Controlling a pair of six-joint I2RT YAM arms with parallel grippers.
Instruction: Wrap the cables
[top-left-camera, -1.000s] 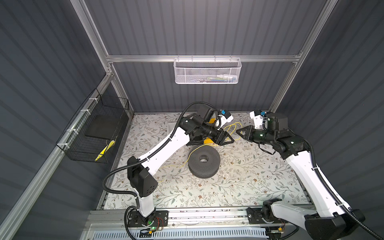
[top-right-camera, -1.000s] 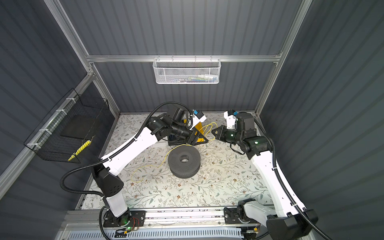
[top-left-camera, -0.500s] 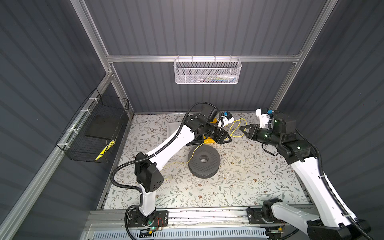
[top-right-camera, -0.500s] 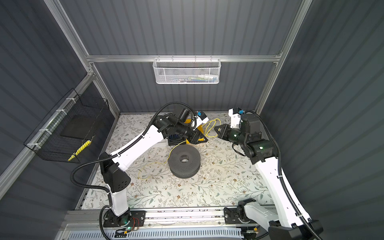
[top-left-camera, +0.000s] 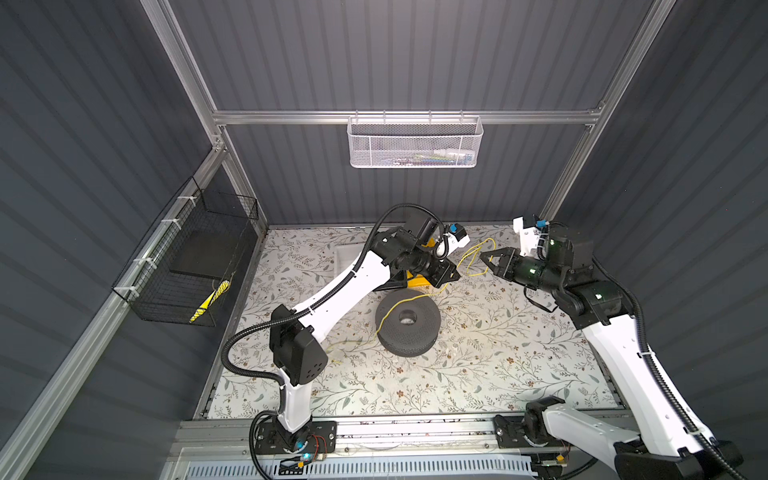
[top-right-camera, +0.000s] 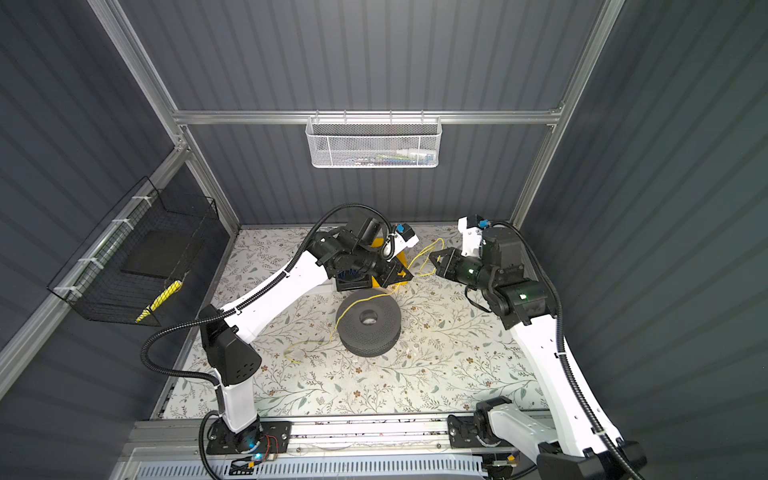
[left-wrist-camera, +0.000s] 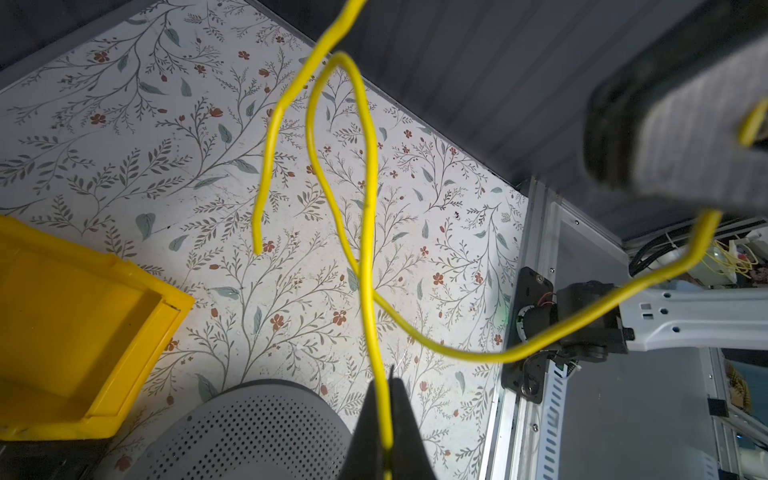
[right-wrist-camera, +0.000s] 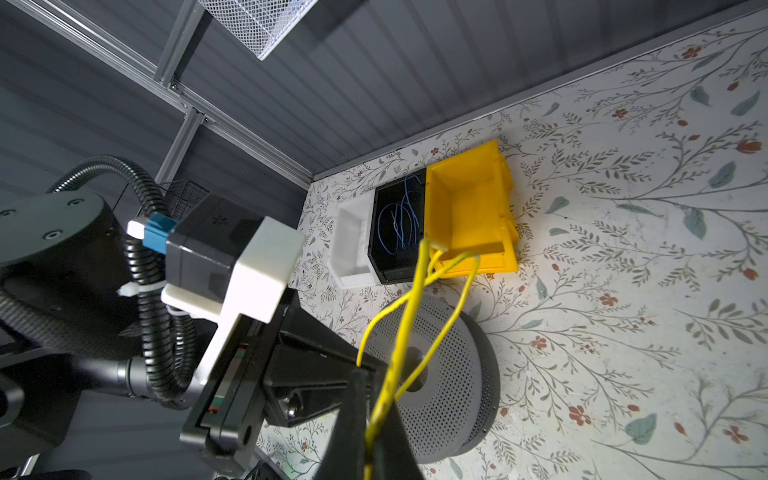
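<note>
My right gripper draws away from the spool (top-left-camera: 409, 322) next and releases the looped, hanging parts of the cable over bare table, which lies between it and the side.
The yellow cable (top-left-camera: 473, 253) hangs in loose loops between both grippers near the back of the table in both top views. From there it trails over a grey perforated spool (top-left-camera: 409, 322) and down onto the table at the spool's left. My left gripper (top-left-camera: 453, 276) is shut on the cable (left-wrist-camera: 368, 208), which runs out from between its black fingertips (left-wrist-camera: 399, 415). My right gripper (top-left-camera: 484, 257) faces it at a short distance. It is shut on the cable (right-wrist-camera: 415, 316). The spool (right-wrist-camera: 453, 374) lies flat below them.
A white bin (right-wrist-camera: 353, 245), a black bin (right-wrist-camera: 399, 224) holding blue wires and a yellow bin (right-wrist-camera: 469, 208) stand side by side behind the spool. A white mesh basket (top-left-camera: 415, 143) hangs on the back wall. A black wire basket (top-left-camera: 195, 262) hangs on the left wall.
My left gripper's jaws have closed on the yellow cable. The right gripper has stayed shut on the cable and its arm has shifted slightly.
</note>
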